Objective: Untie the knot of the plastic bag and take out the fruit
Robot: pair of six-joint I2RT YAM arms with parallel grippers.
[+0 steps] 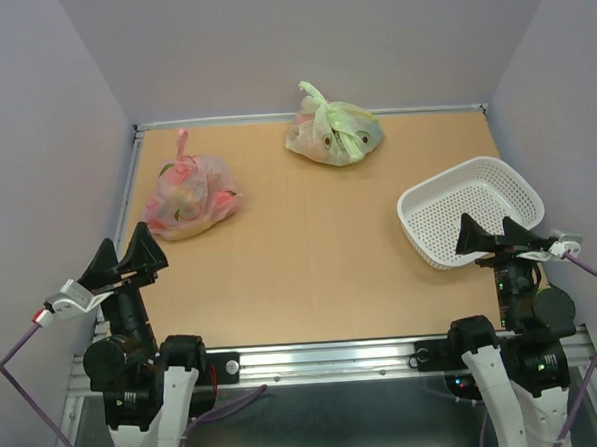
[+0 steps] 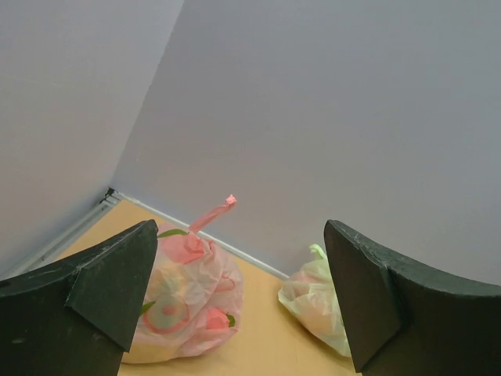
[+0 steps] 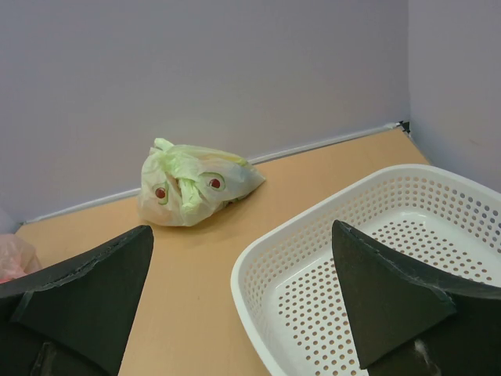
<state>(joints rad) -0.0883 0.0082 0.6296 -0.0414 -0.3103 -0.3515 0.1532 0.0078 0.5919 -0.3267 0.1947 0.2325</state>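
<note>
A green-marked fold (image 1: 167, 169) (image 2: 173, 233) sticks out next to the knot, outward of my left gripper, so my left gripper should next reach over the pink bag, tilt down and close on it.
The pink plastic bag (image 1: 190, 196) lies knotted at the table's far left, with its twisted handle pointing up. Fruit shapes show dimly through its skin; it also shows in the left wrist view (image 2: 188, 301). My left gripper (image 1: 128, 261) is open and empty, hovering just in front of the bag near the left front edge. My right gripper (image 1: 494, 235) is open and empty, above the near rim of the white basket (image 1: 417, 199). A sliver of the pink bag (image 3: 12, 258) shows at the right wrist view's left edge.
A pale green knotted bag (image 1: 332, 131) lies at the back centre; it shows in both wrist views (image 2: 317, 301) (image 3: 192, 182). The perforated white basket (image 3: 282, 258) stands at the right. Grey walls enclose the table on three sides.
</note>
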